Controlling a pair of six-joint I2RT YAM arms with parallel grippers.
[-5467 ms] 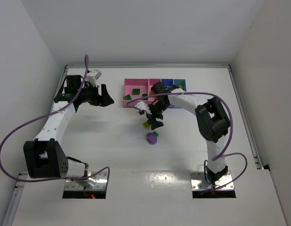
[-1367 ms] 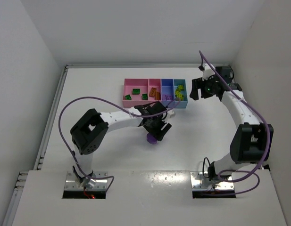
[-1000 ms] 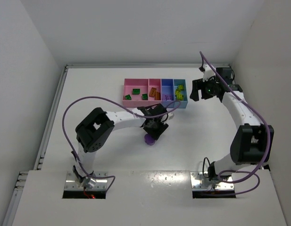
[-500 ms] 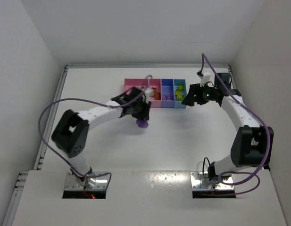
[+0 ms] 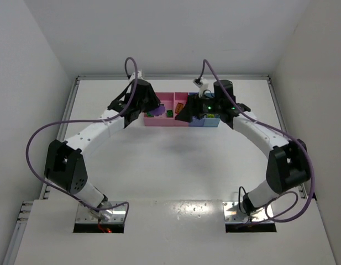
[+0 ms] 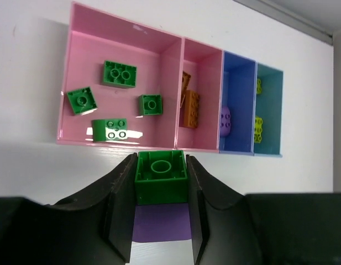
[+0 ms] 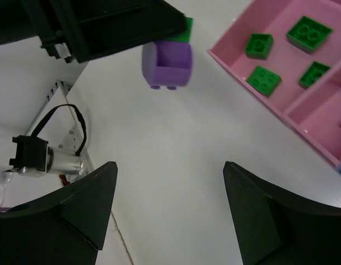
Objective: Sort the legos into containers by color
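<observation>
I will move my left gripper outward next, past the front side of the containers and over the big pink section (image 5: 166, 103) (image 6: 121, 96). I will let go of its green lego there, because several green legos are in that section.
My left gripper (image 6: 161, 185) is shut on a green lego (image 6: 161, 175) that is joined to a purple piece (image 6: 161, 222). It hangs just before the containers' (image 6: 76, 141) front wall. The big pink compartment holds several green legos (image 6: 119, 73). Orange ones (image 6: 189, 107) lie in the narrow pink one, a purple brick (image 6: 226, 120) in the purple-blue one, and yellow ones (image 6: 259, 128) in the light blue one. My right gripper (image 7: 170, 171) is open and empty, and its view shows the held purple piece (image 7: 167, 62) from the side. In the top view the left gripper (image 5: 151, 110) and right gripper (image 5: 184, 115) are both at the tray (image 5: 159, 122).
The two arms meet over the tray at the back middle of the white table (image 5: 176, 165). A raised rail (image 5: 170, 77) runs along the table's far edge. The left arm's base plate and cable (image 7: 35, 157) show in the right wrist view.
The left gripper closed on the joined green and purple piece in mid-table, lifted it and carried it back-left to the tray's pink end. The right arm swung left over the tray.
</observation>
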